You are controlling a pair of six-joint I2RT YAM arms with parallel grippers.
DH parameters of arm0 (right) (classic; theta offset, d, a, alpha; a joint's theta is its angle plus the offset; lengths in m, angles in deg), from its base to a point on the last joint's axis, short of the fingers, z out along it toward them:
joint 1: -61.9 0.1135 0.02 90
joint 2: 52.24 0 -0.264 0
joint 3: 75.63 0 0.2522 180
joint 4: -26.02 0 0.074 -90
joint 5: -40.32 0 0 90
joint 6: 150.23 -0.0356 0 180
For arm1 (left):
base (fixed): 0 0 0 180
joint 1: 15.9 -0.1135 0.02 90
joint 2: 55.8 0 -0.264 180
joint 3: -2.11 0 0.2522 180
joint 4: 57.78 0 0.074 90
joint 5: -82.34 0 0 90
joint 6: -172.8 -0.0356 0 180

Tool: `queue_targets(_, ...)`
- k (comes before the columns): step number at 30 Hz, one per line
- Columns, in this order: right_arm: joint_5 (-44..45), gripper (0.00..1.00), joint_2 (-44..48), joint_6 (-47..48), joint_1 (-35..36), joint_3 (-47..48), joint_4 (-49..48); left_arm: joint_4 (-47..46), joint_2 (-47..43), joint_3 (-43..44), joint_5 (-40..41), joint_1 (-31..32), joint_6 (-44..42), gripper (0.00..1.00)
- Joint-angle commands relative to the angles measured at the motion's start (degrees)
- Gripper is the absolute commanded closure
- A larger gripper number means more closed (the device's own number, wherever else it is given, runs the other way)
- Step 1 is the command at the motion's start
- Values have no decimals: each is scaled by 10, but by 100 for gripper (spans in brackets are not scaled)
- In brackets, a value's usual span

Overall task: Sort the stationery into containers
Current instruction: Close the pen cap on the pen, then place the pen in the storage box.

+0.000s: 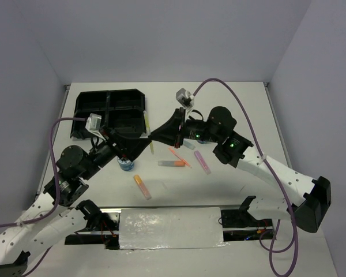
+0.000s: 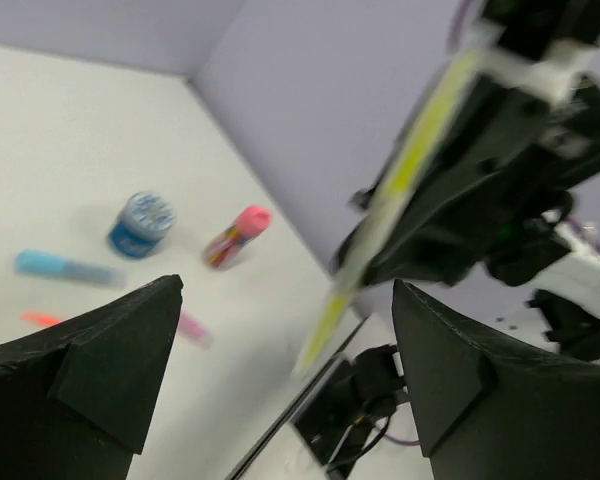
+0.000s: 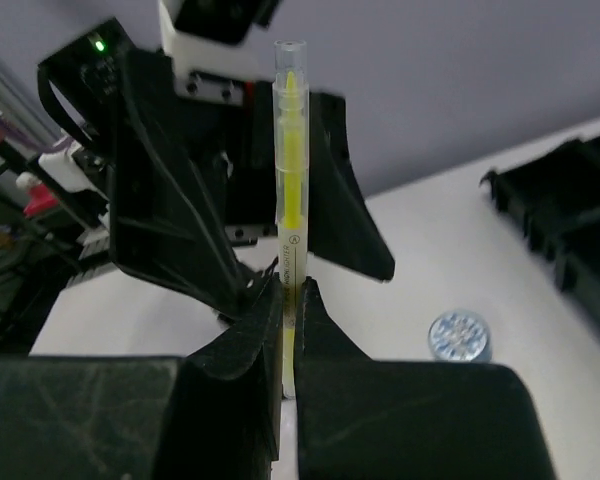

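The black tray's near section [image 1: 126, 121] stands open close by. Next I need to carry the yellow highlighter outward over that section with my right gripper, then tip it downward to open.
My right gripper [image 3: 291, 285] is shut on the lower end of a yellow highlighter [image 3: 291, 150], which it holds upright above the table. My left gripper [image 2: 287, 285] is open, one wide finger on each side of the highlighter [image 2: 400, 180] without touching it. In the top view the two grippers meet nose to nose at the highlighter [image 1: 149, 131], just in front of the black tray [image 1: 109, 107]. On the table lie a blue tub [image 1: 126, 165], an orange marker [image 1: 179, 156], a purple marker [image 1: 202, 162] and an orange-pink one [image 1: 142, 186]. The left wrist view shows a pink-capped bottle [image 2: 237, 236].
A pale marker [image 1: 172, 163] lies beside the orange one. A shiny white pad [image 1: 170, 228] lies between the arm bases at the near edge. Purple cables [image 1: 242, 109] loop over both arms. Grey walls close in the table on three sides.
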Motion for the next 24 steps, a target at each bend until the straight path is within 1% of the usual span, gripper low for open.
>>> queue_targets(1, 30, 100, 17, 1, -8, -28, -135, 179, -18, 63, 58, 9, -64, 1)
queue_targets(3, 49, 100, 7, 9, -8, -37, -123, 209, -31, 113, 98, 9, -87, 1)
queue_targets(5, 63, 100, -17, 18, -10, -35, -108, 237, -45, 144, 137, 9, -95, 1)
queue_targets(6, 77, 100, -28, 38, -11, -28, -86, 251, -51, 166, 170, 9, -105, 1)
queue_targets(7, 85, 100, -56, 55, -12, 2, -66, 282, -57, 175, 190, 9, -110, 1)
queue_targets(8, 92, 100, -72, 96, -12, 19, -48, 303, -70, 189, 215, 9, -114, 1)
queue_targets(9, 107, 100, -89, 116, -13, 37, -22, 329, -75, 195, 278, 9, -119, 1)
queue_targets(10, 112, 100, -126, 137, -13, 73, -13, 385, -77, 200, 313, 9, -121, 1)
queue_targets(11, 117, 100, -146, 178, -14, 91, -7, 422, -78, 212, 353, 9, -118, 1)
queue_targets(12, 120, 100, -165, 197, -15, 112, 7, 465, -77, 217, 394, 9, -100, 1)
queue_targets(13, 116, 100, -209, 220, -17, 161, 17, 503, -73, 220, 462, 9, -95, 1)
queue_targets(14, 118, 100, -237, 273, -20, 192, 31, 559, -72, 216, 481, 9, -95, 1)
queue_targets(15, 123, 100, -264, 297, -21, 226, 74, 578, -71, 211, 494, 9, -100, 1)
queue_targets(16, 140, 100, -329, 322, -22, 305, 100, 587, -74, 200, 501, 9, -107, 1)
queue_targets(17, 148, 100, -365, 363, -22, 349, 120, 585, -86, 168, 497, 9, -116, 1)
queue_targets(18, 154, 100, -399, 379, -24, 390, 173, 576, -97, 149, 488, 9, -130, 1)
queue_targets(19, 170, 100, -470, 394, -26, 478, 199, 567, -119, 131, 471, 10, -130, 1)
queue_targets(20, 176, 100, -505, 418, -28, 524, 247, 544, -129, 126, 451, 10, -153, 1)
queue_targets(21, 183, 100, -536, 428, -29, 565, 270, 533, -141, 126, 433, 9, -161, 1)
queue_targets(22, 184, 100, -591, 438, -29, 638, 290, 518, -168, 119, 417, 9, -169, 1)
queue_targets(23, 189, 100, -615, 452, -29, 666, 303, 496, -177, 103, 414, 9, -176, 1)
queue_targets(24, 191, 100, -649, 458, -29, 687, 320, 495, -185, 101, 409, 9, -183, 1)
